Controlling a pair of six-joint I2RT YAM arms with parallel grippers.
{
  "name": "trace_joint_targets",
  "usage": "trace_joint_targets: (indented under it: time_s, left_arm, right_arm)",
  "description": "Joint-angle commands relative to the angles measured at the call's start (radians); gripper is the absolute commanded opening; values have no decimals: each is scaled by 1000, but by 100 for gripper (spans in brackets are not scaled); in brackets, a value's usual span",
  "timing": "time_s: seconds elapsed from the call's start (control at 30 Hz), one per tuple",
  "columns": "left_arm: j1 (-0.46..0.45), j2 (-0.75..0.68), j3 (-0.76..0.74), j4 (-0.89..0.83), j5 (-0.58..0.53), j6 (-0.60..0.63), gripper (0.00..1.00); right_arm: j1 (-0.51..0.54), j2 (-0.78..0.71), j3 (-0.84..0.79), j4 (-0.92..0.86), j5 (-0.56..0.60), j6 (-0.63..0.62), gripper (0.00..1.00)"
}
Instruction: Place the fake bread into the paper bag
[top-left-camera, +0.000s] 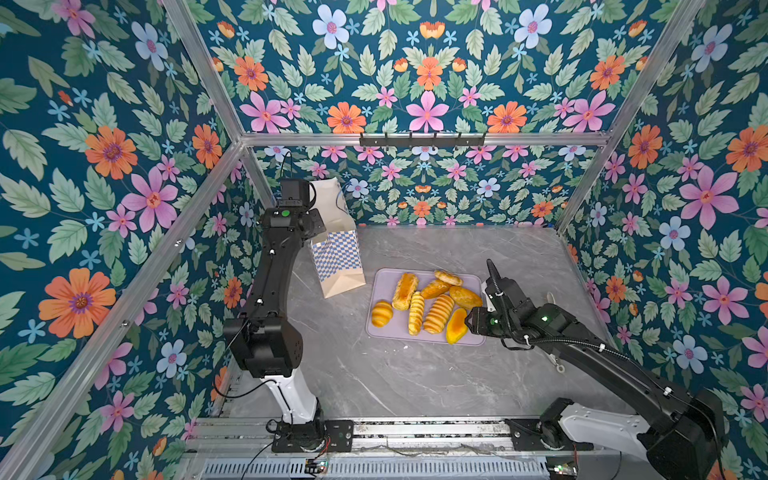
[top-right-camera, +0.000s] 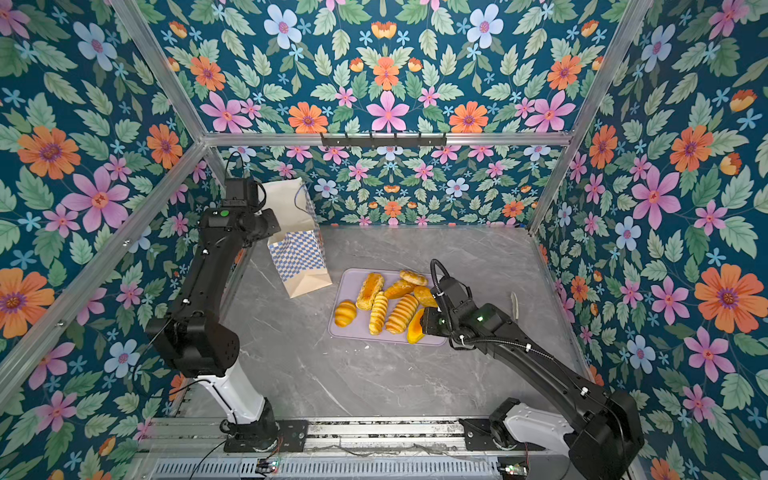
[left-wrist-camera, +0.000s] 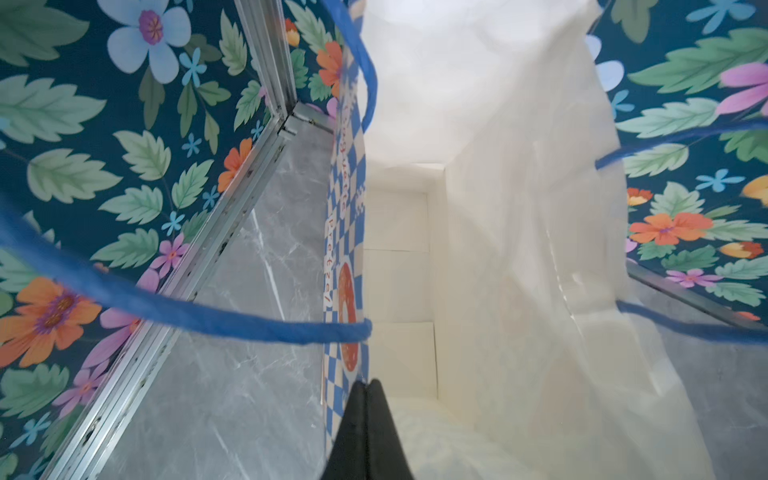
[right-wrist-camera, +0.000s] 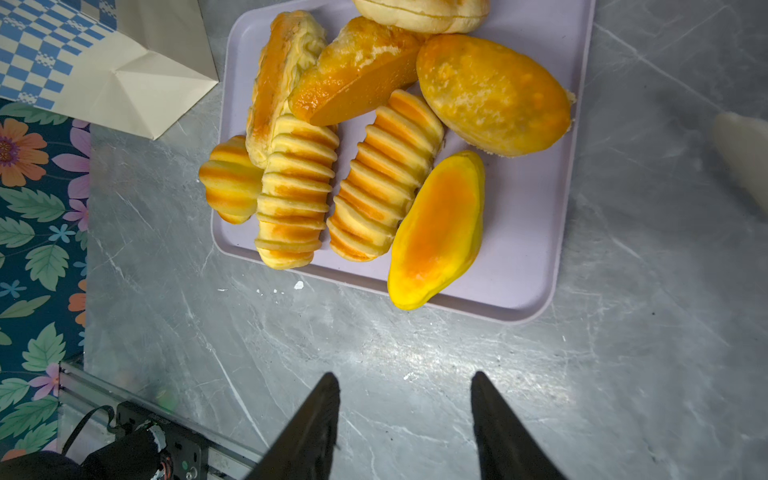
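I need to pull the tilted bag back toward the base next with my left gripper and release the bag's checkered side, because bare marble table beside the tray is there.
The paper bag (top-left-camera: 337, 257) (top-right-camera: 297, 255) stands tilted at the back left of the table, cream with a blue-and-white checkered band. In the left wrist view my left gripper (left-wrist-camera: 365, 385) is shut on the bag's checkered wall at the rim, and the bag's (left-wrist-camera: 478, 208) white inside shows nothing in it. Its blue cord handles (left-wrist-camera: 187, 316) hang loose. Several pieces of fake bread (top-left-camera: 432, 305) (top-right-camera: 395, 305) (right-wrist-camera: 374, 166) lie heaped on a lilac tray (top-left-camera: 473, 340) (right-wrist-camera: 532, 232). My right gripper (right-wrist-camera: 405, 376) is open above bare table, just short of the tray's near edge.
A white utensil (top-left-camera: 550, 297) (right-wrist-camera: 744, 153) lies right of the tray. Crumbs (right-wrist-camera: 298, 285) dot the grey marble table (top-left-camera: 415, 374). Aluminium posts and floral walls close in three sides, with a hook rack (top-left-camera: 422, 141) on the back rail.
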Motion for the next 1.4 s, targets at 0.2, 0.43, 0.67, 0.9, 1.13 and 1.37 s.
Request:
trace_joint_targets:
  time_s: [0.2,0.43,0.67,0.9,1.13,1.37]
  left_arm:
    - [19,-167,-146,-89,8,80,0]
    - [36,-295,-225,-181,-18,106,0]
    - [142,-453,-339,-223,-56,109,9]
    - [162,-524,-273,-241,-50,90,69]
    - [54,-497,-68,-313,-105,72,67]
    - [-289,-398,169,-385,-274,-21,62]
  right_arm:
    - [101,103,54,51,10,19,48]
    - [108,134,83,60,5,16,48]
    - [108,148,114,57,-13,6,47]
    - [108,142,112,44,-7,0,47]
    - [108,122,56,34,22,21,48]
    - [101,72,21,-13,84,49,49]
